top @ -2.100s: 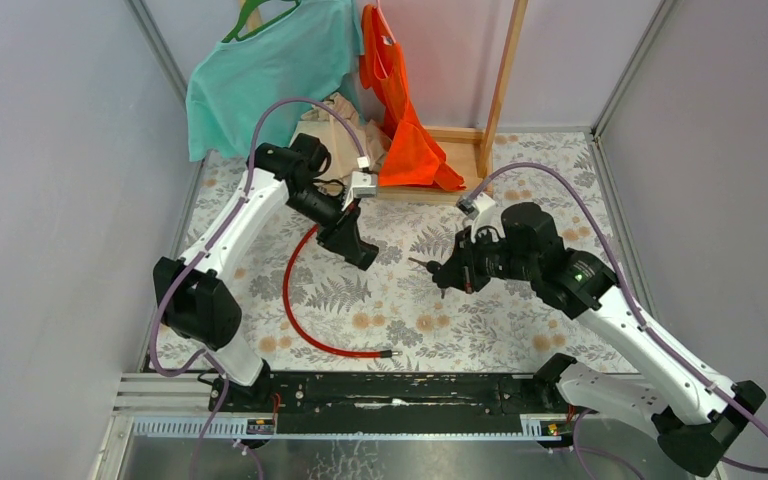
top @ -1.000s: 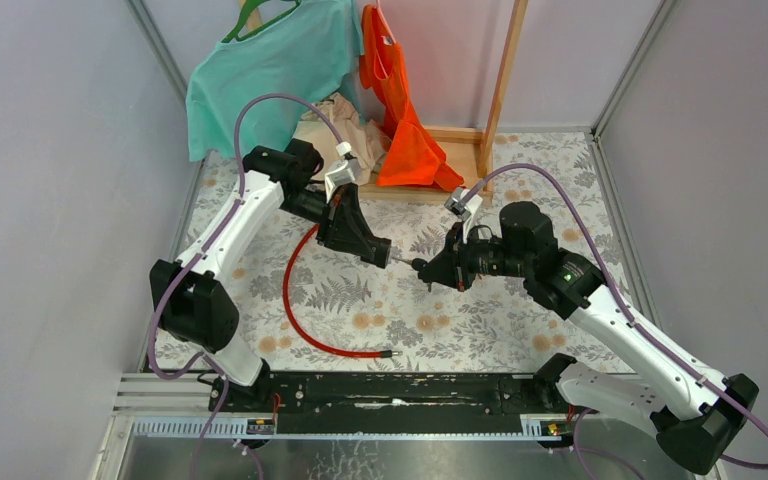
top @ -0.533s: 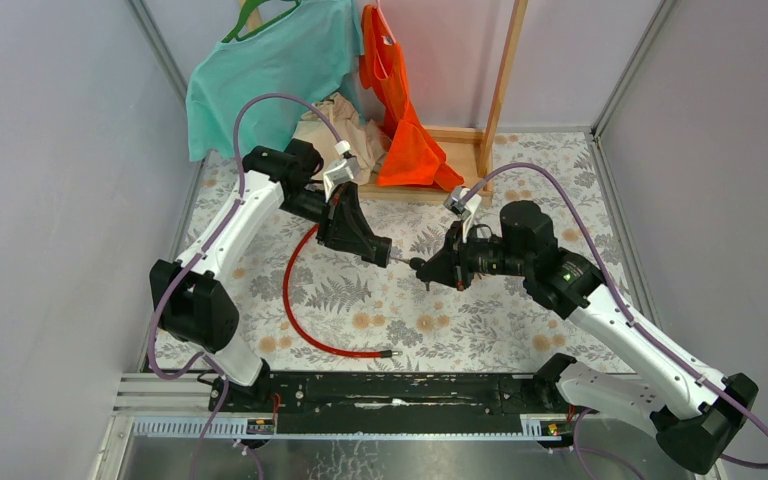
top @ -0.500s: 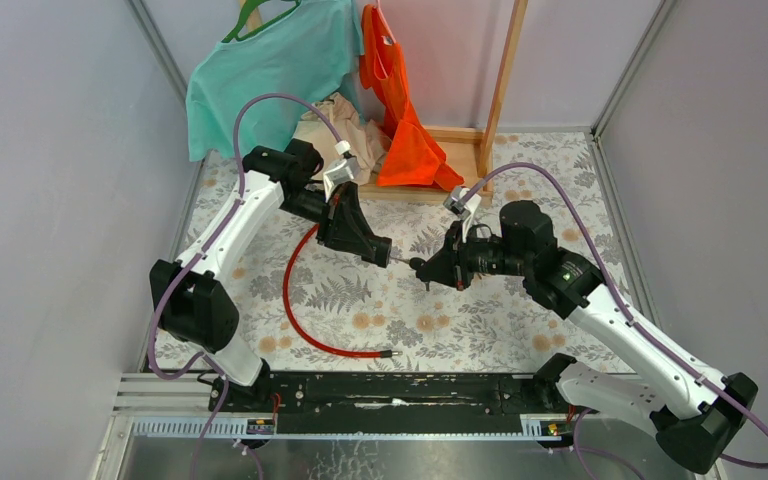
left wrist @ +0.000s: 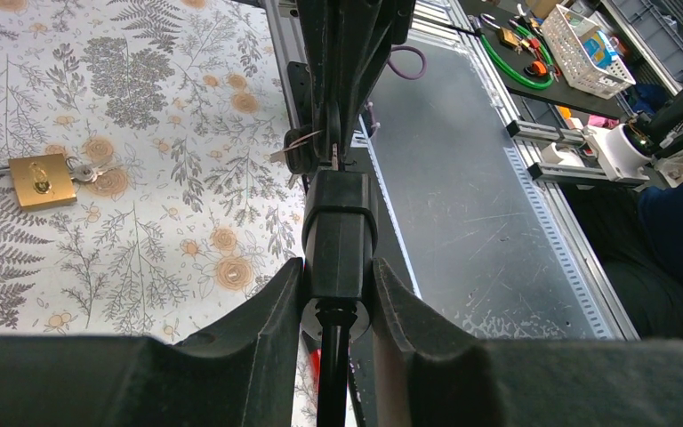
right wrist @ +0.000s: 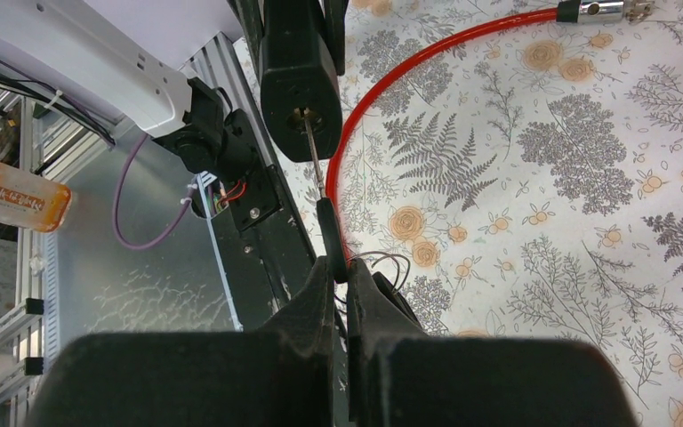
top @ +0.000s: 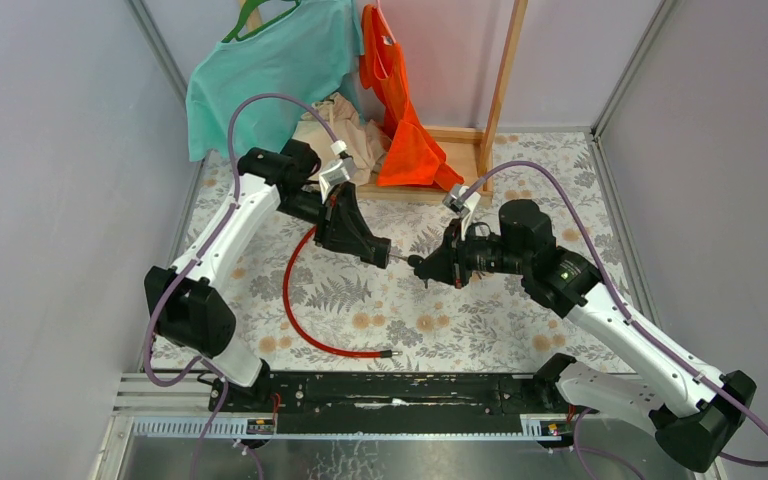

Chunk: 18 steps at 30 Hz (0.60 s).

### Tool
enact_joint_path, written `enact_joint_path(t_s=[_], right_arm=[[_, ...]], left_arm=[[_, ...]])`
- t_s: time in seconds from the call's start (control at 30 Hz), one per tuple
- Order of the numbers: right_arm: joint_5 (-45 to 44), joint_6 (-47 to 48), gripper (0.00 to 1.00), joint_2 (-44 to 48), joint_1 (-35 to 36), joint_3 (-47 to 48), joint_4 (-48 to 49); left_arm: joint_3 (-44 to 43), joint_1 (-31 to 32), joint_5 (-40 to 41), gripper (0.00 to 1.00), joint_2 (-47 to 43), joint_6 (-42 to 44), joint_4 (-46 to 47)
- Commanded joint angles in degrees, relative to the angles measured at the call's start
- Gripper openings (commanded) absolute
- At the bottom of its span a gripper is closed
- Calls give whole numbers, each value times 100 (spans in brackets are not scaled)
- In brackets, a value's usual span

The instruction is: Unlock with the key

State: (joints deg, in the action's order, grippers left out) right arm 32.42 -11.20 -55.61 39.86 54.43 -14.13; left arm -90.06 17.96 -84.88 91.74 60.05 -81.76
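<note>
The keyhole point(top: 388, 254) point(right wrist: 302, 114) is to the left in the top view, so my right gripper will next push that way until the key's bare blade sinks in, and then release.
My left gripper point(top: 378, 251) point(left wrist: 338, 277) is shut on the black lock body point(left wrist: 339, 227) point(right wrist: 300, 76) of a red cable lock and holds it above the floral mat. Its red cable point(top: 291, 303) point(right wrist: 427, 53) lies detached on the mat. The cable's metal end pin point(top: 388, 353) lies loose there. My right gripper point(top: 422, 268) point(right wrist: 340, 267) is shut on the key point(right wrist: 325, 218) by its black head. The key's metal blade points straight at the lock body, and its tip sits in the keyhole point(right wrist: 302, 114). The two grippers face each other nose to nose.
A gold padlock point(left wrist: 43, 181) with a bunch of keys lies on the mat. At the back stands a wooden rack point(top: 500, 80) with a teal shirt point(top: 270, 65) and an orange vest point(top: 400, 110). Grey walls close both sides.
Two seconds ago the grippers were apart; they have since come together, bringing the key tip to the lock. Over the last half second there is almost no movement.
</note>
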Motion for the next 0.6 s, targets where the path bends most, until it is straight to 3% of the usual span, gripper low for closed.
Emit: enact_joint_path(t_s=[0.0, 0.57], right_arm=[[11, -78, 0, 47, -21, 8, 423], [155, 57, 0, -249, 72, 231, 221]], left_arm=[[62, 4, -505, 0, -232, -68, -130], [41, 93, -502, 0, -158, -90, -130]])
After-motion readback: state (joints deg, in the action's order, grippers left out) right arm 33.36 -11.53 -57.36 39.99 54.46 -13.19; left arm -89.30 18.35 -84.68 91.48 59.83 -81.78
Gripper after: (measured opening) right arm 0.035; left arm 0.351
